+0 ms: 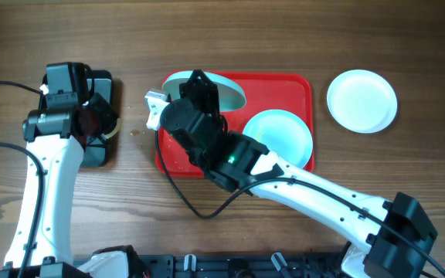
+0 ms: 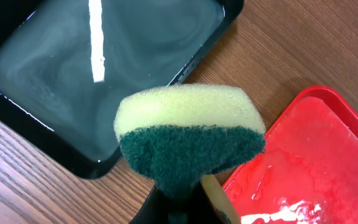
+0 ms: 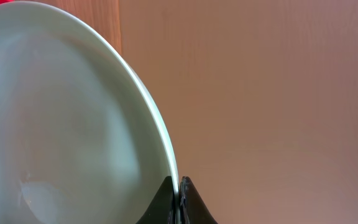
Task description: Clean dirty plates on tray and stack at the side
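Note:
The white plate point(image 1: 361, 100) to stack on is below my right gripper and to its right in the overhead view, so I will swing there, lower and let go of the second turquoise plate's rim.
The red tray point(image 1: 300, 89) lies mid-table. A pale turquoise plate point(image 1: 280, 135) lies flat on its right part. My right gripper point(image 3: 179, 198) is shut on the rim of a second turquoise plate point(image 3: 61, 124) and holds it tilted over the tray's far left corner point(image 1: 226, 89). The white plate point(image 1: 361, 100) sits on the table right of the tray. My left gripper point(image 2: 182, 208) is shut on a yellow and green sponge point(image 2: 188, 140), above the table between the black tray and the red tray's wet corner point(image 2: 309, 168).
A small black tray point(image 2: 98, 68) point(image 1: 99, 158) filled with water stands at the left, under the left arm. My right arm point(image 1: 284, 174) crosses over the front of the red tray. Bare wooden table lies all around.

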### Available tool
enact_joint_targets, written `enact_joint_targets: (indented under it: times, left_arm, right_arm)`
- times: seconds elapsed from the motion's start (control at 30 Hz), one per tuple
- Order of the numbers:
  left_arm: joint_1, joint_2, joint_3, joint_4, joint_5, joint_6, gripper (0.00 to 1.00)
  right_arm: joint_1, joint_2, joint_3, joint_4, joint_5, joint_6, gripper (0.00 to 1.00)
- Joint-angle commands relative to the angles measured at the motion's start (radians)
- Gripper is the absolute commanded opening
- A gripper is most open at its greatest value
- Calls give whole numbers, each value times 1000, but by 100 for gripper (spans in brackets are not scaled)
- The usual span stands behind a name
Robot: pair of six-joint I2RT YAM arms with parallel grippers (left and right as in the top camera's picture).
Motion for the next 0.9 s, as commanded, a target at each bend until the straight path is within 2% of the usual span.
enact_joint_targets:
  times: [0.0,0.1,0.27,0.3,0.37,0.43,0.5,0.57,0.73,0.87]
  left_arm:
    - [7,-10,-3,0,16,18,4]
    - [7,-10,-3,0,15,18,4]
    - [6,-10,-3,-1,19,18,4]
    - [6,-10,-3,0,39,19,4]
    - [6,-10,-3,10,103,21,4]
    - [6,-10,-3,35,222,95,4]
    - [5,-9,-3,60,350,127,4]
    - [-9,-5,-3,79,423,127,4]
    - [-89,26,-4,93,427,123,4]
    - [-182,87,-4,116,427,122,4]
  right_arm:
    - [-7,-12,11,5,-3,119,4]
    - [-29,-12,11,-21,-60,219,4]
    - [-228,3,10,-259,-550,789,4]
    - [-287,16,10,-293,-654,950,4]
    - [-397,50,10,-340,-832,1205,4]
    - [-486,103,10,-373,-1024,1359,4]
    - [-519,168,8,-371,-1132,1382,4]
    - [-515,243,5,-373,-1140,1382,4]
    - [-507,351,5,-364,-1118,1448,4]
    - [-507,362,5,-346,-1067,1485,4]
